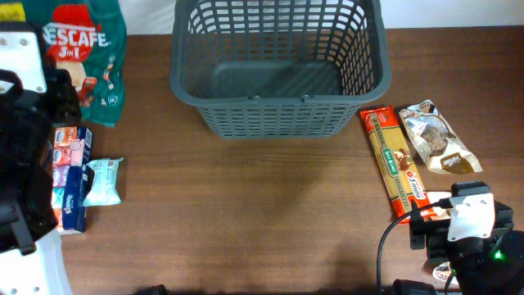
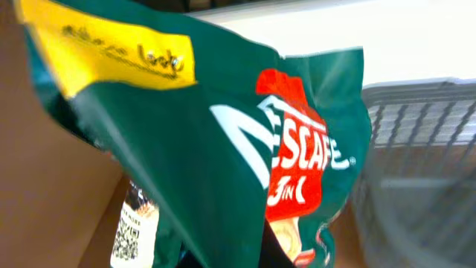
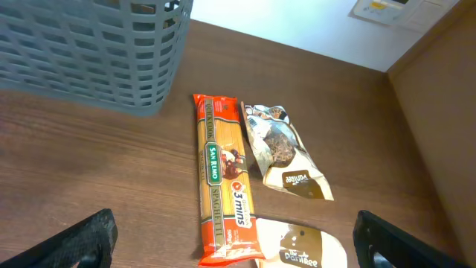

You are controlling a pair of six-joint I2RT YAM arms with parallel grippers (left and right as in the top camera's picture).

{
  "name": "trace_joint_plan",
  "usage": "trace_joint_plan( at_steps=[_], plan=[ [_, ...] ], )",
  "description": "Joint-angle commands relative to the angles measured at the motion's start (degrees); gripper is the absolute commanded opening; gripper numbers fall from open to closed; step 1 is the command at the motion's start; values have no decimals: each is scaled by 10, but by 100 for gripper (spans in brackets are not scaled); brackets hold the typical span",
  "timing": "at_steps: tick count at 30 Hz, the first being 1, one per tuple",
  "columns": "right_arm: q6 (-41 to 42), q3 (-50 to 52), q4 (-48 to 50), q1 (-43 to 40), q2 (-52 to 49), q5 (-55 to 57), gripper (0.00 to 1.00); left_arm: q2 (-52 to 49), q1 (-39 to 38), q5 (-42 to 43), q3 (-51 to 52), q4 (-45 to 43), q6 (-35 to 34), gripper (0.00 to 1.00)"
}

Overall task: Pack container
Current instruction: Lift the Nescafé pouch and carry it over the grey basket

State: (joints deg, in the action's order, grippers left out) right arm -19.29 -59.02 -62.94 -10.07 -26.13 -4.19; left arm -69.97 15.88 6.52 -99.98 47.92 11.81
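My left gripper turns and swings the Nescafe bag over the container's nearest end next, then lowers it inside, since the container stands empty.
The dark grey slotted container (image 1: pixel 278 115) stands empty at the back centre of the table; it also shows in the left wrist view (image 2: pixel 420 149) and the right wrist view (image 3: pixel 89 52). My left gripper (image 2: pixel 260 257) is shut on a green Nescafe 3in1 bag (image 2: pixel 223 149) (image 1: pixel 86 49), which hangs in front of its camera, left of the container. My right gripper (image 3: pixel 238 246) is open and empty, high over the near end of an orange spaghetti packet (image 3: pixel 219 171).
A brown and white Pantree snack packet (image 1: pixel 438 138) lies right of the spaghetti (image 1: pixel 395 160). A second Pantree packet (image 3: pixel 297 249) lies below my right fingers. Tissue packs (image 1: pixel 72 176) and a pale blue packet (image 1: pixel 104 182) lie at the left.
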Motion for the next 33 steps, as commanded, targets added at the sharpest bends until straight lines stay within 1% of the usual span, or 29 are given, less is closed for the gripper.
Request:
trace_joint_plan(
  at_steps=[1, 7, 8, 11, 16, 22, 24, 27, 33],
  plan=[
    [7, 0, 1, 3, 2, -8, 99, 14, 0, 84, -27, -65, -38, 2],
    [7, 0, 2, 3, 2, -8, 99, 6, 0, 153, -27, -171, -81, 2],
    [7, 0, 2, 3, 2, -8, 99, 1, -2, 169, -27, -200, -94, 2],
    [7, 0, 2, 3, 2, -8, 99, -12, -20, 182, -27, -244, -110, 2],
    [7, 0, 2, 3, 2, -8, 99, -54, -84, 182, -27, -322, -127, 2],
    [7, 0, 2, 3, 2, -8, 99, -129, -176, 181, -27, -414, -127, 2],
    [7, 0, 2, 3, 2, -8, 99, -149, -198, 181, -27, -424, -127, 2],
    [7, 0, 2, 3, 2, -8, 99, -180, -230, 182, -27, -416, -127, 2],
    [7, 0, 2, 3, 2, -8, 99, -227, -281, 182, -26, -335, -127, 2]
  ],
)
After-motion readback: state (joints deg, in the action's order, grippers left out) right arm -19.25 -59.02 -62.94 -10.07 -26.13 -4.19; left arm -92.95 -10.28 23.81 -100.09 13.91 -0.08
